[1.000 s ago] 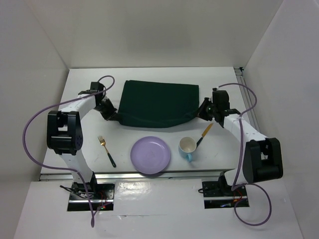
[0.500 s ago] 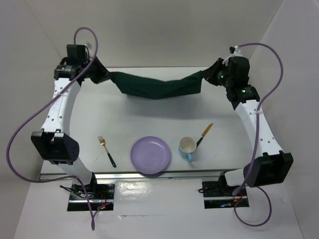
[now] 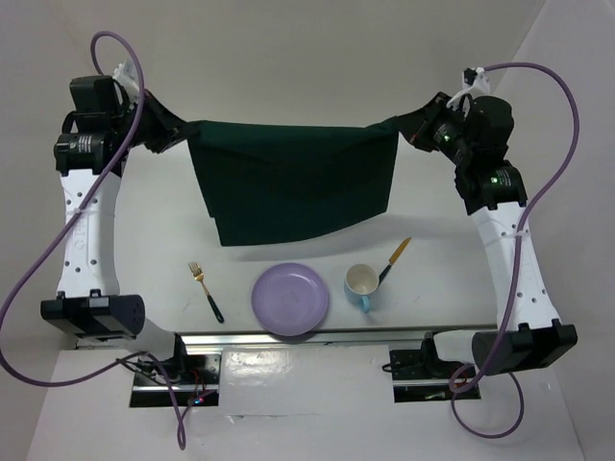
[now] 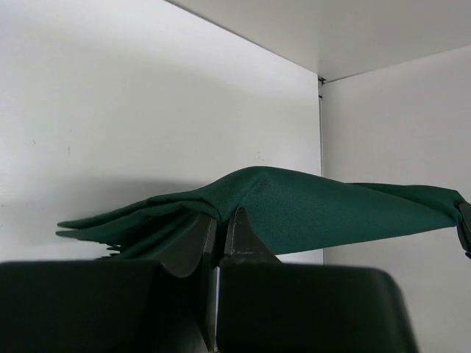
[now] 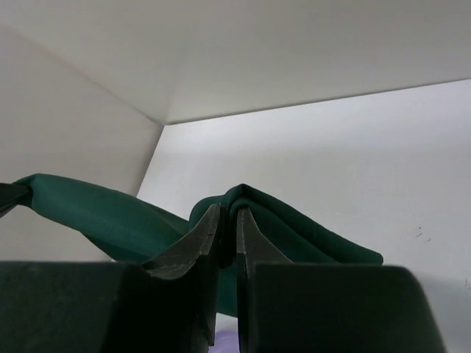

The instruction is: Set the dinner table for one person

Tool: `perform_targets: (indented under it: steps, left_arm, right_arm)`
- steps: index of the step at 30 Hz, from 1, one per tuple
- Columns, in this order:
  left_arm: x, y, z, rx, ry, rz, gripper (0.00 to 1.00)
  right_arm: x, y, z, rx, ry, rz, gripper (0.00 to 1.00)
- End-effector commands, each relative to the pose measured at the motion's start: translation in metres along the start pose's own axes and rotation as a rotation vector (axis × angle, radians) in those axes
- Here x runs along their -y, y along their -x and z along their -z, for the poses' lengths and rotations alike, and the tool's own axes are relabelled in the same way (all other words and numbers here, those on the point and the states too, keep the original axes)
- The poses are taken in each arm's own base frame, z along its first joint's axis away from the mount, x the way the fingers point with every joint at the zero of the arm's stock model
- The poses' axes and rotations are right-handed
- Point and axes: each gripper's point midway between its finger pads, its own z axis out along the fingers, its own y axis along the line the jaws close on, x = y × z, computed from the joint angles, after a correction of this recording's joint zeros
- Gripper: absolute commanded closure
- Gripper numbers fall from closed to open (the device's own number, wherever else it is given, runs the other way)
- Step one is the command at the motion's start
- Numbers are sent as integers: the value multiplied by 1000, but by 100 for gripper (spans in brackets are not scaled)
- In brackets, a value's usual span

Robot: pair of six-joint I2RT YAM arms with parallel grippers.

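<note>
I will move my left gripper outward, then lower it partway toward the table beyond the fork and let go of the mat's corner in the air, because the mat [image 3: 293, 178] hangs spread out above the table.
A dark green cloth mat [image 3: 293, 178] hangs spread in the air above the white dinner table [image 3: 163, 240], stretched between both arms. My left gripper [image 3: 175, 133] is shut on its left top corner; the left wrist view shows the cloth [image 4: 309, 209] pinched between the jaws [image 4: 221, 220]. My right gripper [image 3: 408, 130] is shut on the right top corner, and the right wrist view shows the cloth [image 5: 294, 220] pinched there [image 5: 229, 217]. A purple plate [image 3: 290, 299], a fork [image 3: 206, 291], a white and blue mug [image 3: 361, 285] and a knife [image 3: 393, 259] lie near the front.
White walls enclose the table on the left, back and right. A metal rail [image 3: 288, 336] runs along the front edge by the arm bases. Purple cables [image 3: 567, 106] loop out from both arms.
Both arms have risen from the table and moved apart, lifting the green mat. It went from lying flat, to a sagging strip, to hanging spread open.
</note>
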Motion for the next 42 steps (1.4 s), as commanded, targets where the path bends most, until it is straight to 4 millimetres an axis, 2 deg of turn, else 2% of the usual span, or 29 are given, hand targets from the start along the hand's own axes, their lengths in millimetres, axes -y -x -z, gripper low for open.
perform_targets:
  steps: [1, 4, 5, 7, 8, 11, 12, 13, 14, 15, 16, 17, 18, 19, 20, 21, 22, 23, 24, 25, 27, 29, 33, 34, 37, 42]
  left_arm:
    - [-15, 32, -21, 69, 7, -27, 100]
    - [-14, 30, -41, 10, -45, -30, 100]
    - [-19, 27, -57, -28, -64, -18, 100]
    - [-15, 33, -67, -38, -109, -29, 100]
    - [-18, 37, -81, -49, -116, -26, 100]
    - [-12, 50, -98, -61, -164, -15, 100]
    - [5, 67, -92, -18, -209, -56, 100]
    - [-2, 67, -106, -38, -207, -35, 100]
    - [3, 70, -106, -38, -228, -33, 100]
    - [12, 76, -102, -21, -254, -45, 100]
    - [8, 80, -101, -14, -259, -39, 100]
    - [13, 83, -100, 3, -282, -51, 100]
    - [4, 80, -102, -14, -276, -26, 100]
    - [-1, 83, -100, -6, -268, -22, 100]
    - [3, 80, -94, -11, -279, -25, 100]
    - [3, 77, -92, -20, -283, -36, 100]
    - [-10, 70, -95, -42, -257, -14, 100]
    - [-12, 65, -93, -50, -251, -16, 100]
    - [-6, 60, -79, -48, -251, -26, 100]
    - [-17, 46, -84, -82, -241, -11, 100]
    - [-16, 35, -75, -100, -244, -2, 100]
    - [-16, 30, -61, -110, -252, 1, 100]
    - [-1, 16, -35, -145, -307, 24, 100]
    - [-3, 15, -33, -154, -306, 36, 100]
    - [7, 18, -14, -161, -339, 61, 100]
    - [17, 23, -6, -168, -375, 93, 100]
  right_arm:
    - [6, 36, -7, 121, -23, 42, 100]
    - [20, 31, -30, 102, -24, 38, 100]
    - [20, 33, -35, 107, -21, 40, 100]
    - [25, 32, -53, 102, -6, 41, 100]
    - [35, 31, -66, 101, -17, 39, 100]
    - [33, 37, -79, 107, 8, 36, 100]
    - [32, 43, -85, 126, 19, 43, 100]
    - [32, 43, -85, 126, 19, 43, 100]
    - [30, 48, -87, 141, 28, 48, 100]
    - [30, 50, -87, 153, 25, 51, 100]
    - [29, 53, -87, 162, 30, 54, 100]
    - [31, 49, -88, 155, 26, 51, 100]
    - [28, 52, -84, 167, 33, 56, 100]
    - [35, 43, -85, 152, 14, 48, 100]
    - [36, 41, -83, 152, 14, 48, 100]
    - [39, 35, -82, 141, 7, 44, 100]
    - [45, 22, -78, 122, -4, 37, 100]
    - [48, 15, -75, 110, -11, 33, 100]
    - [51, 8, -71, 99, -18, 29, 100]
    - [57, 0, -62, 96, -30, 25, 100]
    - [55, -6, -54, 89, -23, 16, 100]
    - [49, -4, -42, 99, -17, 19, 100]
    - [35, 4, -21, 125, -1, 20, 100]
    - [27, 12, -12, 146, 12, 28, 100]
    - [14, 27, 1, 188, 26, 40, 100]
    - [-6, 50, 15, 239, 58, 50, 100]
